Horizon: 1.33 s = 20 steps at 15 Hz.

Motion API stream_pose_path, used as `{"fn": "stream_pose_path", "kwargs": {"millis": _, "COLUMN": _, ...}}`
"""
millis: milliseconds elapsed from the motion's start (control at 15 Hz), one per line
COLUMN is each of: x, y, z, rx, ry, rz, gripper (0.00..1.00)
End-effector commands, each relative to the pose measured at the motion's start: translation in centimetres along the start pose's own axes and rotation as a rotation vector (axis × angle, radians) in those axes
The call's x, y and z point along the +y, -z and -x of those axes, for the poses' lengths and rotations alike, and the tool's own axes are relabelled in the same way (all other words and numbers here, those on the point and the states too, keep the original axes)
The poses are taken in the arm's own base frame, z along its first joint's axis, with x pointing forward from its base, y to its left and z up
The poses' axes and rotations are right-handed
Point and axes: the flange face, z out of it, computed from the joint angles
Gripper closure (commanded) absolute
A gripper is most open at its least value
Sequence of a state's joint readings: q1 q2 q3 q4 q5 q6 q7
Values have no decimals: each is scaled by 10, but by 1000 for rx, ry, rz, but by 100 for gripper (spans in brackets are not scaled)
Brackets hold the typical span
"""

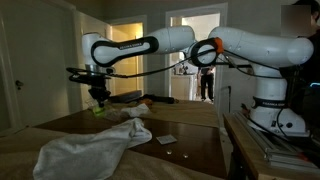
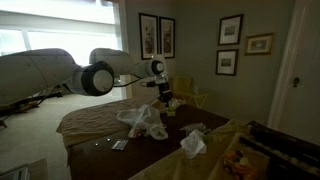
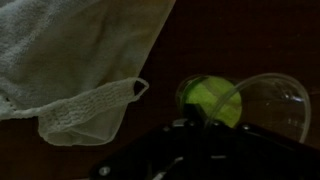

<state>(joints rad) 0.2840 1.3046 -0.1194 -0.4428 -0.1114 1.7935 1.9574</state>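
Note:
Next, my gripper moves outward and down to the bare tabletop past the white cloth and releases the small clear plastic cup, since the wood there lies uncovered.
My gripper [image 1: 97, 97] hangs above a dark wooden table [image 1: 190, 150], shut on a small clear plastic cup with something green inside [image 1: 99, 112]. In the wrist view the green cup [image 3: 214, 101] sits right at the tips of my gripper [image 3: 196, 120], and a second clear rounded piece [image 3: 275, 98] shows beside it. The fingers are dark and hard to make out. A white cloth [image 3: 70, 50] lies on the table beside the cup. In an exterior view the gripper [image 2: 166, 95] is over the table's far part, past the cloth [image 2: 143, 120].
The white cloth [image 1: 95, 146] is bunched across the table's near side. A small flat card [image 1: 166, 139] lies on the table. A second crumpled cloth [image 2: 192, 142] and small items [image 2: 118, 145] lie nearby. Framed pictures [image 2: 155, 35] hang on the wall. An open doorway [image 1: 200, 60] is behind.

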Motion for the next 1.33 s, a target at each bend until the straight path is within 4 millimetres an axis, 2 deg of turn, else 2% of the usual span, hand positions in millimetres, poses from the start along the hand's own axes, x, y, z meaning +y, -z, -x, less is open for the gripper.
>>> {"fn": "stream_pose_path", "kwargs": {"millis": 0, "x": 0, "y": -9, "z": 14, "rx": 7, "ry": 26, "rz": -56, "gripper": 99}}
{"fn": "stream_pose_path", "kwargs": {"millis": 533, "x": 1, "y": -47, "z": 38, "rx": -42, "ry": 68, "rz": -180, "gripper": 99}}
{"fn": "stream_pose_path", "kwargs": {"millis": 800, "x": 0, "y": -60, "z": 45, "rx": -72, "ry": 79, "rz": -257, "gripper": 99}}
{"fn": "stream_pose_path", "kwargs": {"millis": 867, "x": -1, "y": -61, "z": 46, "rx": -87, "ry": 78, "rz": -271, "gripper": 72}}
{"fn": "stream_pose_path", "kwargs": {"millis": 1000, "x": -2, "y": -64, "z": 46, "rx": -97, "ry": 76, "rz": -290, "gripper": 67}}
{"fn": "stream_pose_path", "kwargs": {"millis": 1267, "x": -5, "y": -57, "z": 43, "rx": -87, "ry": 82, "rz": -309, "gripper": 38}}
